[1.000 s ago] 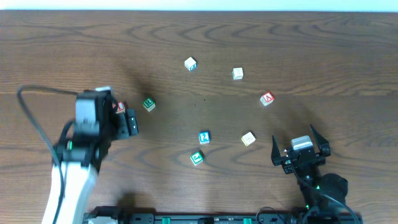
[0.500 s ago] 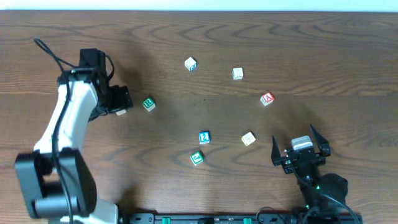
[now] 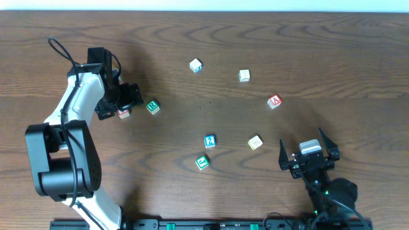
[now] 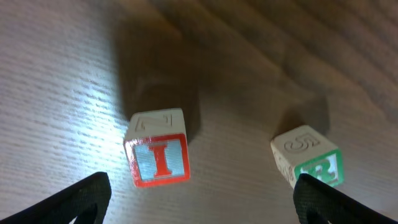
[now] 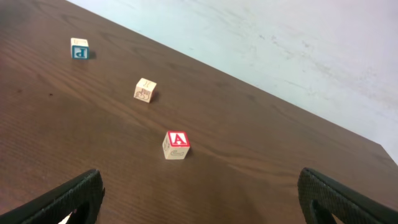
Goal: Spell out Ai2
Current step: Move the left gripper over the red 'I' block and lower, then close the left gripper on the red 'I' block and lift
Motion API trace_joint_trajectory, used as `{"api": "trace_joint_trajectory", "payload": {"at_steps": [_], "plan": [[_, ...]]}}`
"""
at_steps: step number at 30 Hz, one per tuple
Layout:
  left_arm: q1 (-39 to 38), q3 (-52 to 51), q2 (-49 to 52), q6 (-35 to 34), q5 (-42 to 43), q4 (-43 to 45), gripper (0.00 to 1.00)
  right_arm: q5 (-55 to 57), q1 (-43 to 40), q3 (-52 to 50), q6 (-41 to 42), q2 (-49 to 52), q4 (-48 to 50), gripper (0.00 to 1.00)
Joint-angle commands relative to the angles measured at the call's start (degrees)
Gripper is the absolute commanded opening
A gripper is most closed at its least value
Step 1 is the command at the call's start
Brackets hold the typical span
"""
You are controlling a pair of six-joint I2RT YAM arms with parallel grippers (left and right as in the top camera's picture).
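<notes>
I will next lower my left gripper and move it to the left in its wrist view, around the sides of the red "I" block, because the block is off-centre between my fingers.
The red "I" block [image 4: 158,152] sits on the table just ahead of my open left gripper [image 4: 199,202]; in the overhead view it [image 3: 123,113] lies under the left gripper [image 3: 124,101]. The red "A" block [image 3: 274,101] lies right of centre, also in the right wrist view [image 5: 176,144]. The blue "2" block [image 3: 209,141] lies mid-table. My right gripper [image 3: 309,156] is open and empty at the front right, its jaws [image 5: 199,199] wide apart.
A green block [image 3: 152,107] lies beside the "I" block, also in the left wrist view [image 4: 309,155]. Another green block [image 3: 202,162], a tan block [image 3: 255,142], a blue-faced block [image 3: 195,66] and a pale block [image 3: 244,75] are scattered about.
The left arm swung from the front left toward the back and came over the "I" block. The blocks and right arm have not moved.
</notes>
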Motion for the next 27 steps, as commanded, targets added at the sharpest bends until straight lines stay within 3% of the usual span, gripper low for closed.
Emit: {"api": "trace_joint_trajectory", "payload": {"at_steps": [1,6,22,24,27], "plan": [[0.13,0.92,0.48,-0.66,-2.73,0.7,0.95,0.11,0.26,-0.22,-0.44,-0.39,-0.02,0.99],[0.15,0.92,0.5,-0.68,-7.32,0.96,0.95,0.11,0.26,-0.22,-0.44,-0.39,-0.02,0.99],[0.04,-0.81,2.23,-3.26,-6.99,2.1,1.0,0.11,0.26,-0.22,-0.44,-0.39,-0.02,0.99],[0.04,-0.83,3.43,-3.26,-6.16,1.9,0.92,0.11,0.26,-0.22,-0.44,-0.39,-0.02,0.99],[0.04,-0.83,5.14,-3.23,-6.01,1.7,0.89,0.11,0.26,-0.22,-0.44,-0.39,-0.02,0.99]]}}
